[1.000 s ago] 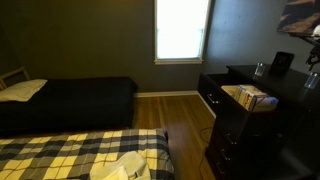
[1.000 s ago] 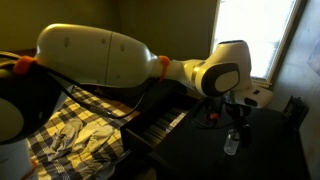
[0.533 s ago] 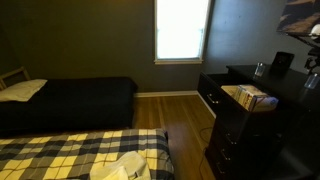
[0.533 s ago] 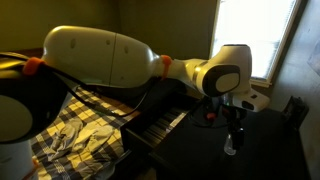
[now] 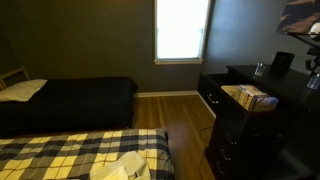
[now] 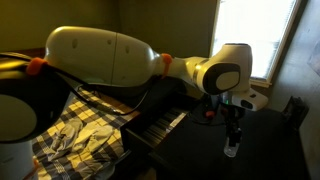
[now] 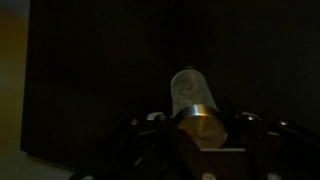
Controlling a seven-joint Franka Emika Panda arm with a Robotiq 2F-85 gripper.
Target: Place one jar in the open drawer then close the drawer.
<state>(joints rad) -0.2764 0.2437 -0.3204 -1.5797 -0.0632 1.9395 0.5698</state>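
Observation:
The drawer is pulled out, so my gripper should next lift the clear jar, carry it over the open drawer's far end (image 5: 235, 91), lower it inside and release it.
In the wrist view a clear glass jar (image 7: 187, 86) with a brass-coloured metal lid (image 7: 198, 122) sits between my dark fingers (image 7: 150, 122), and my gripper (image 7: 197, 120) is shut on it. In an exterior view the gripper (image 6: 232, 130) reaches straight down onto this jar (image 6: 232, 146), which stands upright on the dark dresser top (image 6: 265, 150). The open drawer (image 5: 241, 92) holds a row of cases at the top of the tall dark dresser. Another jar (image 5: 259, 69) stands on the dresser top behind it.
Bare wall and wood floor lie under the bright window (image 5: 182, 30). A dark bed (image 5: 70, 100) and a plaid-covered bed (image 5: 80, 155) fill the room, with bare wood floor (image 5: 185, 120) between them and the dresser. The white arm (image 6: 100, 55) spans the foreground.
The gripper has come down over the jar on the dresser top and its fingers have shut on it. The jar has stayed in place.

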